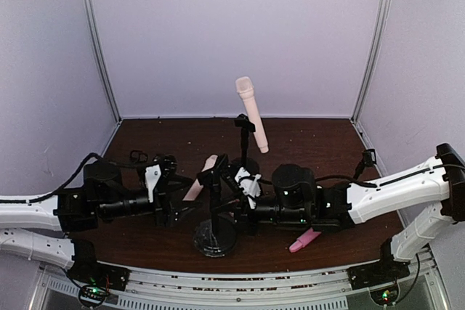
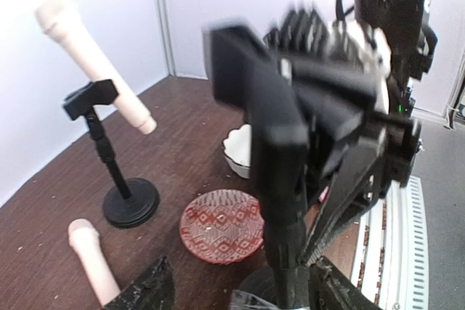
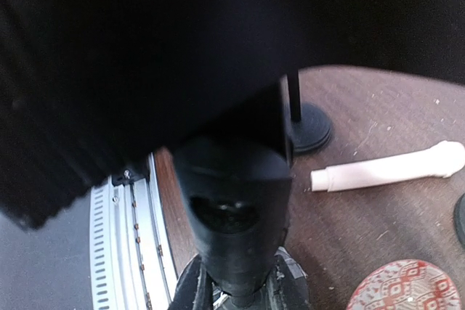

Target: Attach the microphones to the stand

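Observation:
I will next move my right gripper down, also to the left in the top view, and release the stand's post, as the tabletop under the stand's base point(image 1: 208, 242) lies below it.
A cream microphone point(image 1: 251, 112) is clipped in the far black stand point(image 1: 245, 152), tilted; it also shows as the microphone point(image 2: 93, 59) on the stand point(image 2: 129, 202). The near stand point(image 1: 215, 234) has an empty clip. My right gripper point(image 1: 234, 212) is shut on its upper post point(image 3: 232, 201), with my gripper point(image 3: 240, 297) round the stem. The left gripper point(image 2: 240, 297) is open, its fingers either side of the near stand's pole point(image 2: 285, 252) without touching it. A second cream microphone point(image 1: 200, 181) lies on the table behind the left gripper point(image 1: 189, 205). A pink microphone point(image 1: 305, 239) lies under the right arm.
A red patterned dish point(image 2: 221, 224) sits on the brown table between the two stands, and a white dish point(image 2: 238, 152) sits to the right of them. The red dish point(image 3: 407, 290) lies close to the loose cream microphone point(image 3: 392, 168). The table's metal front rail point(image 3: 120, 252) runs just beside the near stand.

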